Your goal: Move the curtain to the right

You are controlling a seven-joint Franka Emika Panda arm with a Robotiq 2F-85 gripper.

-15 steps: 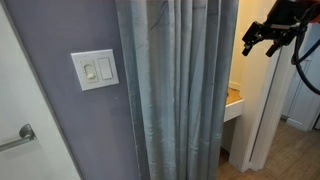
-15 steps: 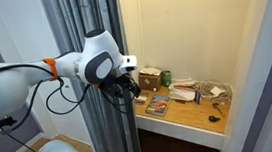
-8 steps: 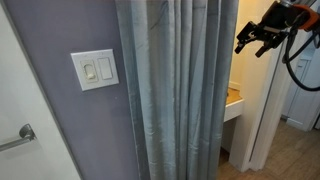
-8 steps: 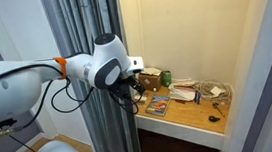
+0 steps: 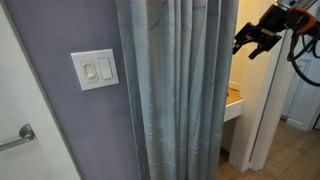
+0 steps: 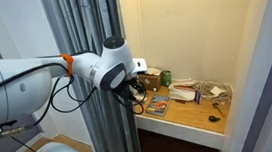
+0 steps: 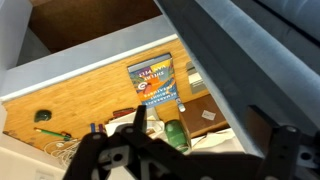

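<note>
I need to move my gripper next so that the curtain's free edge by the alcove point(image 5: 232, 48) point(image 7: 236, 102) is between its fingers.
The curtain point(image 5: 180, 100) is tall, grey-blue and pleated, and hangs to the floor beside the lavender wall. It also shows in an exterior view point(image 6: 86, 21) and as a slanted grey band in the wrist view point(image 7: 260, 50). My gripper point(image 5: 253, 41) is open and empty, up high just off the curtain's right edge, apart from the fabric. In an exterior view the gripper point(image 6: 128, 89) sits at the curtain's edge in front of the alcove. In the wrist view its dark fingers point(image 7: 210, 150) are spread wide with nothing between them.
A light switch point(image 5: 94, 70) is on the wall and a door handle point(image 5: 18, 137) lower down on the white door. Behind the curtain a wooden shelf point(image 6: 185, 112) carries a book point(image 7: 155, 80), a green can point(image 7: 175, 135) and small clutter. A white door frame point(image 5: 262, 120) stands close by.
My gripper has drifted a little toward the curtain's edge, and the arm has reached further along the curtain. The curtain has not moved.
</note>
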